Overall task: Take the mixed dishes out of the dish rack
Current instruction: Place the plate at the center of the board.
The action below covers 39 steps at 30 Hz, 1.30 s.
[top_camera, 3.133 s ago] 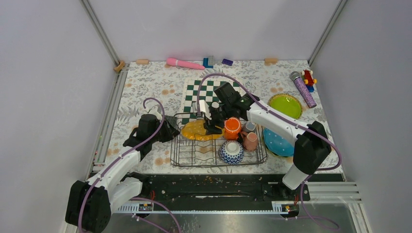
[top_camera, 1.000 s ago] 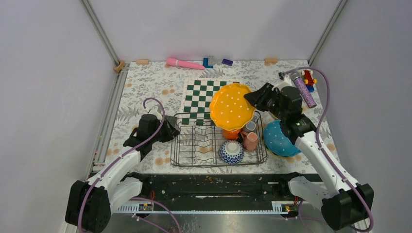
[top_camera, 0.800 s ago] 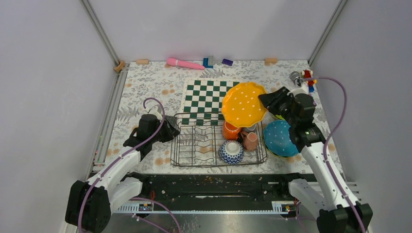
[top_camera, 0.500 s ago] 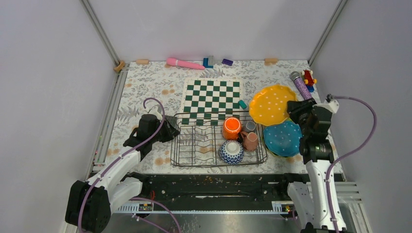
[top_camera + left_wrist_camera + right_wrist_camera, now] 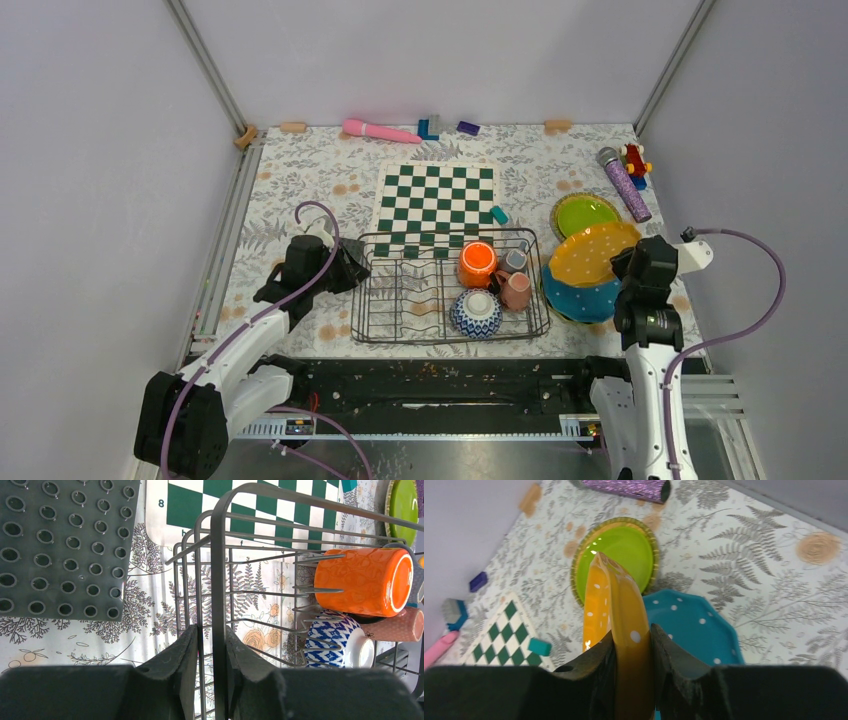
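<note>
My right gripper moves down and back next and releases the yellow-orange plate onto the teal plate [image 5: 580, 298] [image 5: 694, 630], since that lies below and back from the gripper.
The dark wire dish rack [image 5: 420, 300] holds an orange cup [image 5: 477, 263], a small grey cup [image 5: 515, 260], a pink mug [image 5: 516, 290] and a blue-and-white bowl [image 5: 477, 313]. My left gripper [image 5: 352, 268] is shut on the rack's left rim wire [image 5: 218, 605]. My right gripper [image 5: 630, 268] is shut on the yellow-orange plate [image 5: 592, 254], holding it just over the teal plate [image 5: 580, 298]; in the right wrist view the yellow-orange plate [image 5: 616, 610] stands edge-on between the fingers, above the teal plate [image 5: 694, 630]. The lime green plate [image 5: 584, 213] lies on the table behind.
A green-and-white chessboard [image 5: 436, 205] lies behind the rack, with a small teal block [image 5: 499, 215] by it. A dark grey studded mat [image 5: 65, 545] lies left of the rack. A purple glitter microphone [image 5: 624, 184], a red toy, a pink wand and blocks lie along the back.
My right gripper lifted the yellow-orange plate out of the rack, carried it right and lowered it over the teal plate. The left gripper stayed on the rack rim.
</note>
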Tool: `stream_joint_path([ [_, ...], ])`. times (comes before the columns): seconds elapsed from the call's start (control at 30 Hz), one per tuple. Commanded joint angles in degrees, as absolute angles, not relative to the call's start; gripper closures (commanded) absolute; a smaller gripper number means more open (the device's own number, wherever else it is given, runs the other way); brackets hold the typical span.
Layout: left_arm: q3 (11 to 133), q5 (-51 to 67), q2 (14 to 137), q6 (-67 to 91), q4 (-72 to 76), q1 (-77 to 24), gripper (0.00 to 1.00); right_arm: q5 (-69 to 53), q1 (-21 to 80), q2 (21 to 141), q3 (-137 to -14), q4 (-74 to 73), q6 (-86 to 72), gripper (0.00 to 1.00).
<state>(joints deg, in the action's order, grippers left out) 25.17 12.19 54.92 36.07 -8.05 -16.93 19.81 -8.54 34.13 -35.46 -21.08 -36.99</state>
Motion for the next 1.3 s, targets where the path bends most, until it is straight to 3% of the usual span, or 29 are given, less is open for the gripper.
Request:
stream_joint_path([
  [0.0,25.3,11.9,55.5,36.1,-10.8,-16.9,0.78,27.1,-8.7,30.2,-36.5,-16.5,-37.8,1.0],
  [0.9,25.1,12.8,55.8,36.1,-10.3,-16.9,0.76,27.8,-8.7,28.1,-26.2,-18.2,-40.7,1.0],
  [1.07,25.1,12.8,55.9,36.1,-10.2,-16.9,0.76,29.1,-8.8,26.6,-24.4,-19.5,-41.5,0.95],
  [1.27,25.1,13.1,56.2,36.2,-10.0,-16.9,0.76,31.3,-8.7,24.7,-23.2,-22.0,-42.1,0.81],
])
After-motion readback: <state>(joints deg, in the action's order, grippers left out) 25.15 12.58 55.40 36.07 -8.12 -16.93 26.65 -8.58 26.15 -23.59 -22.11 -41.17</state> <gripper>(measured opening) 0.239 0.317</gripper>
